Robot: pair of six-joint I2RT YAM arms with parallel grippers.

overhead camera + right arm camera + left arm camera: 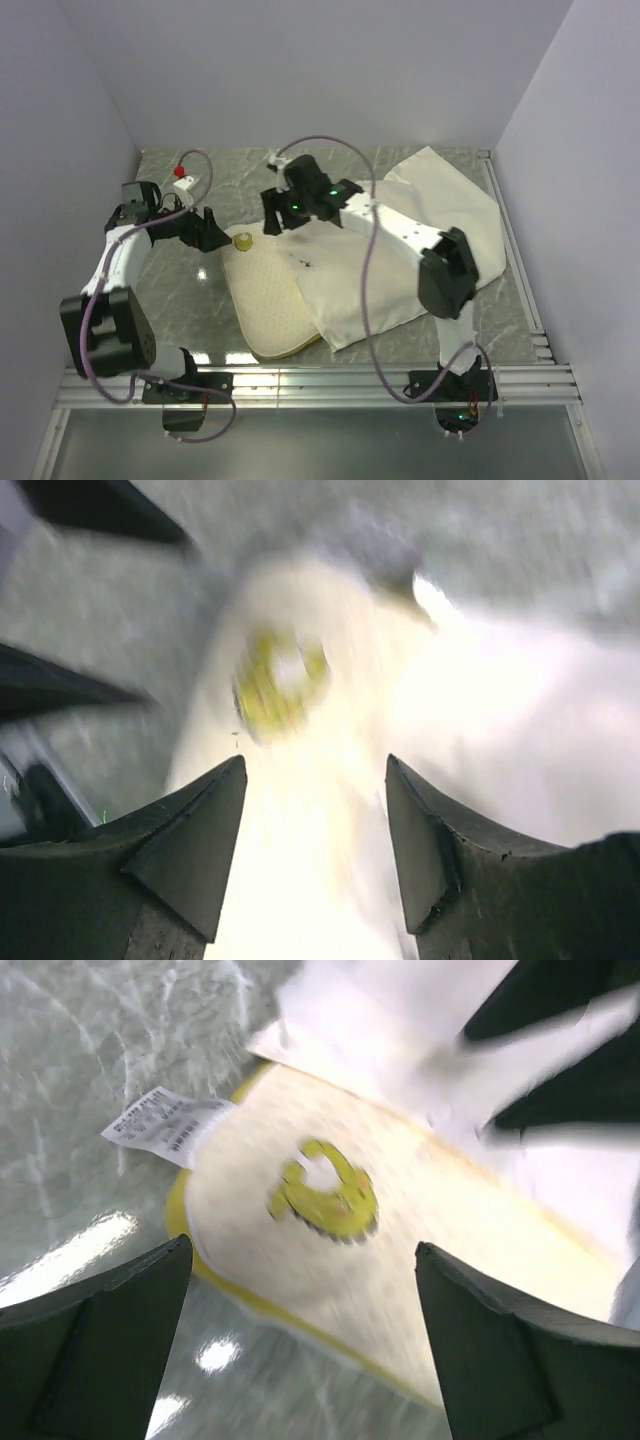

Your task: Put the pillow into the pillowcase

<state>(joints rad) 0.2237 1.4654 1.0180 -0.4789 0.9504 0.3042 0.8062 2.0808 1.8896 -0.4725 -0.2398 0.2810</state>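
Note:
The pillowcase leaves the pillow's near end (270, 324) bare. My left gripper will next bring its open fingers back and down to that end.
The pillow (268, 300) lies flat at the table's middle, cream with a yellow edge and a round yellow emblem (243, 240) near its far corner. The pillowcase (420, 240) spreads out to its right, its left edge lying over the pillow's right side. My left gripper (205, 232) hovers open just left of the emblem corner, nothing between its fingers. In the left wrist view the pillow (420, 1230), its emblem (325, 1190) and a printed tag (165, 1125) lie beyond the open left gripper (303, 1250). My right gripper (272, 215) is open above the same corner, over the blurred pillow (310, 860).
A small white camera with a red part (185, 178) sits on the left arm's wrist, at the back left. White walls close in on three sides, and a metal rail (320, 385) runs along the near edge. The left gripper's dark fingers (60, 685) show in the right wrist view.

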